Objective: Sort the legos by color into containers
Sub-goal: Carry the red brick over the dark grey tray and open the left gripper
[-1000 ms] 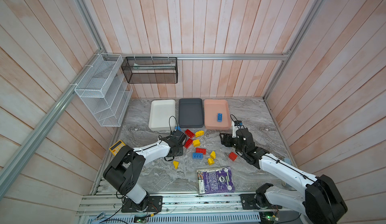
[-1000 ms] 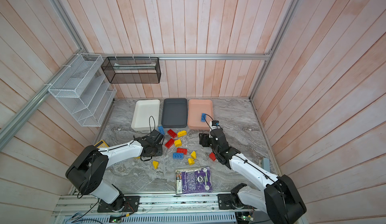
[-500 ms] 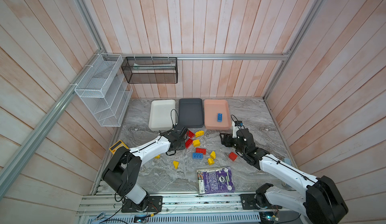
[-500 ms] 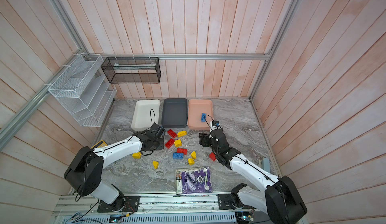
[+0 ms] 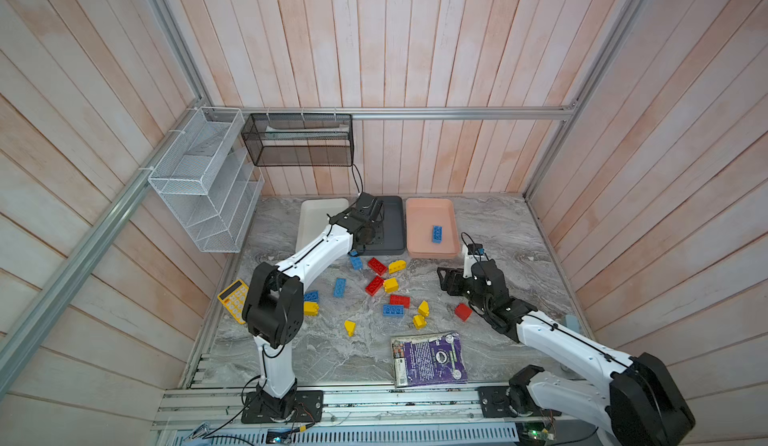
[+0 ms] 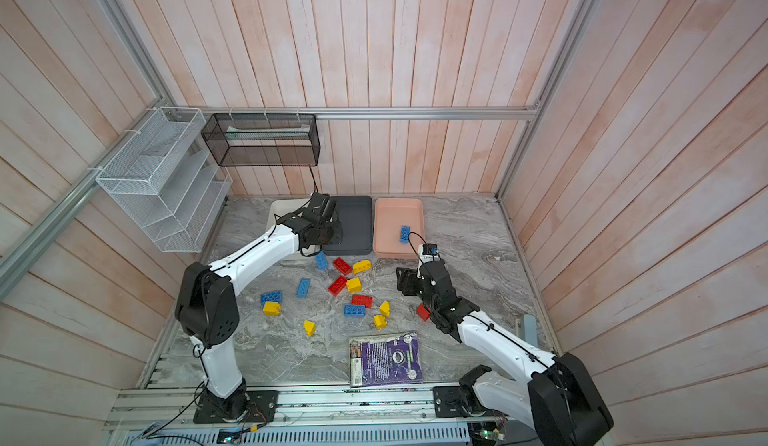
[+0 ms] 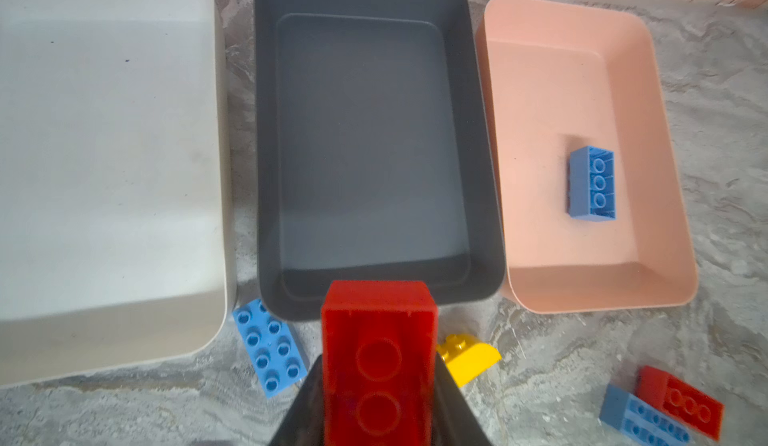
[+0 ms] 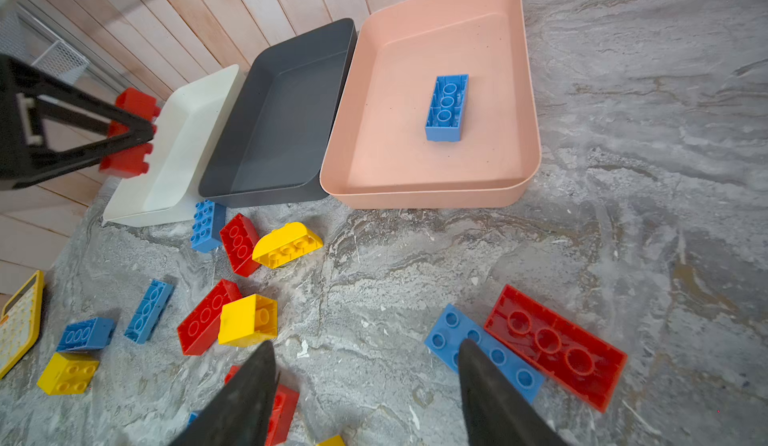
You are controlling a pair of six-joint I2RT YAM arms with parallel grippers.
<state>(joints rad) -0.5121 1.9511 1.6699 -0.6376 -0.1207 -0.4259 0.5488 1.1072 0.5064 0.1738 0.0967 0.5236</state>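
Observation:
The red lego goes outward and down in my left gripper next for release, since the dark grey tray's empty bottom lies below and outward of the gripper.
My left gripper (image 7: 378, 361) is shut on a red lego (image 7: 376, 340), underside toward the camera, held above the near end of the dark grey tray (image 7: 266, 174). In both top views it (image 5: 371, 209) (image 6: 324, 209) hangs where the white tray (image 5: 309, 223) and the grey tray (image 5: 395, 232) meet. A single blue lego (image 5: 436, 234) lies in the pink tray (image 5: 415, 219). Red, blue and yellow legos (image 5: 376, 285) are scattered in front of the trays. My right gripper (image 8: 365, 344) (image 5: 451, 282) stands open over bare table, beside a blue lego (image 8: 498, 356) and a red one (image 8: 552, 348).
A yellow calculator (image 5: 233, 300) lies at the left table edge. A purple booklet (image 5: 430, 358) lies at the front. A white wire rack (image 5: 203, 182) and a black mesh basket (image 5: 299, 140) hang on the walls. Another red lego (image 5: 462, 311) sits beside my right arm.
My left gripper closed on a red lego in the pile, lifted it and carried it back to the trays. My right arm stayed in place.

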